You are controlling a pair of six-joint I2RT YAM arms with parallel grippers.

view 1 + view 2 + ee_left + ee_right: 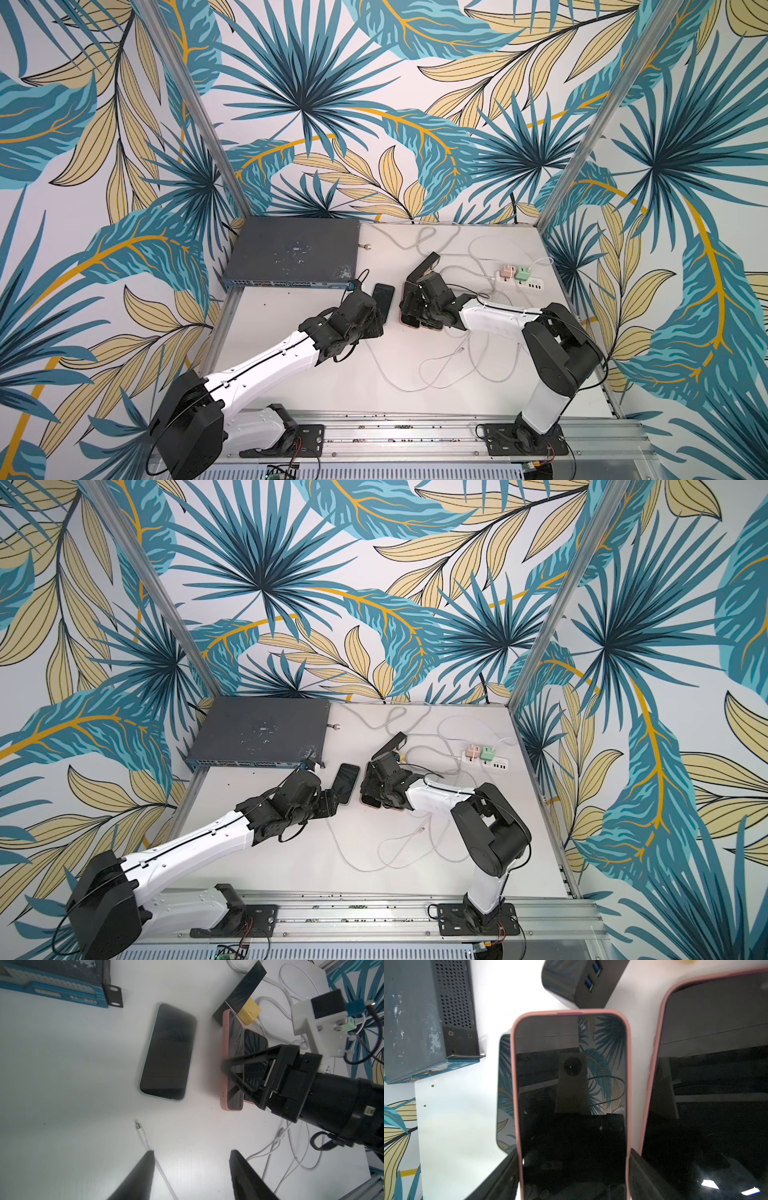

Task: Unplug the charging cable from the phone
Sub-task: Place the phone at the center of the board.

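Observation:
I need to lower my right gripper toward the green-cased phone next and let go of the pink-cased phone on the bare strip of tabletop beside it, because that strip is a clear gap.
A dark phone in a pale green case (pixel 168 1053) (pixel 383 300) lies flat on the white table with nothing plugged into it. The white charging cable (pixel 143 1138) lies loose, its metal plug a short way from that phone's near end. My left gripper (pixel 192 1152) (pixel 379 322) hovers open just behind the plug, and the cable runs past one finger without being pinched. My right gripper (pixel 573 1150) (pixel 415 318) is shut on the sides of a pink-cased phone (pixel 571 1084) (pixel 255 1047). A second pink-cased phone (pixel 716 1084) (pixel 231 1064) lies beside it.
A grey-blue network switch (pixel 291 253) fills the back left. A black hub (pixel 430 261) and a yellow charger (pixel 249 1011) sit behind the pink phones. A white power strip (pixel 521 281) with pink and green plugs is at the back right. Loose white cables (pixel 457 374) loop across the middle.

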